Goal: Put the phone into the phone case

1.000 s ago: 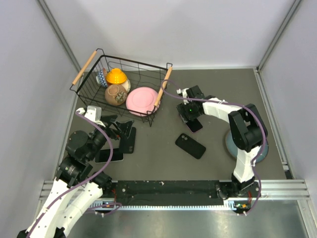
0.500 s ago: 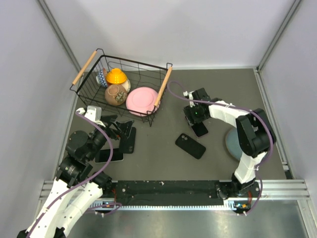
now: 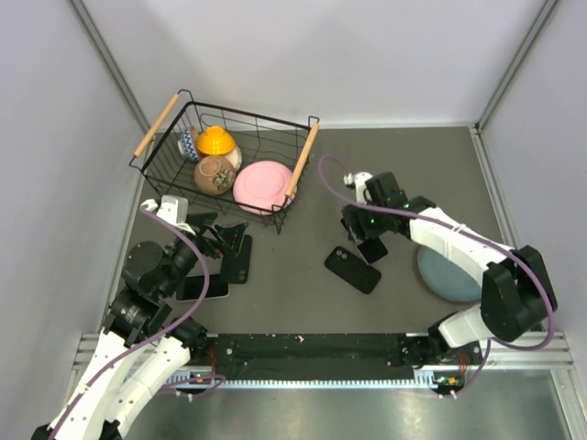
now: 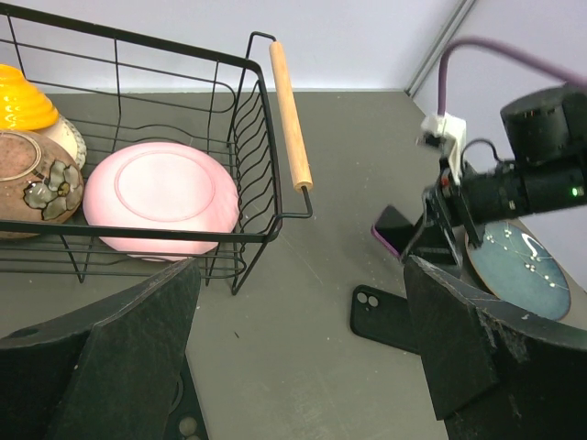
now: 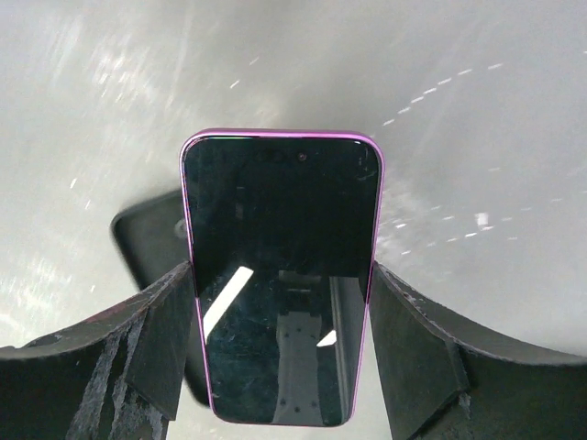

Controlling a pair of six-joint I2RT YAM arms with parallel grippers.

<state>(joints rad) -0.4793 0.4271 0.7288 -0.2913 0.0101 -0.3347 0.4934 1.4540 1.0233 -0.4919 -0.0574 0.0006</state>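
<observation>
The black phone case (image 3: 353,269) (image 5: 151,240) is crooked behind the phone, so I need to move my right gripper back and down onto it next and turn the phone in line with it.
My right gripper (image 3: 368,235) is shut on the phone (image 3: 372,247), a black-screened phone with a purple edge. In the right wrist view the phone (image 5: 280,275) stands between both fingers, screen toward the camera. The phone hangs just above and beyond the black phone case (image 3: 353,269), which lies flat on the table with its camera holes showing (image 4: 385,318). Part of the case shows behind the phone's left edge (image 5: 147,243). The phone also shows in the left wrist view (image 4: 393,229). My left gripper (image 3: 223,238) is open and empty (image 4: 303,367) at the left, near the basket.
A wire basket (image 3: 303,156) with wooden handles holds a pink plate (image 3: 262,185), a brown bowl and a yellow piece. A blue plate (image 3: 456,275) lies right of the case. Another black case (image 3: 238,263) and a phone (image 3: 204,288) lie under my left gripper.
My right arm has carried the phone away from the basket, nearer and to the right, up above the far edge of the black case. The left arm has not moved.
</observation>
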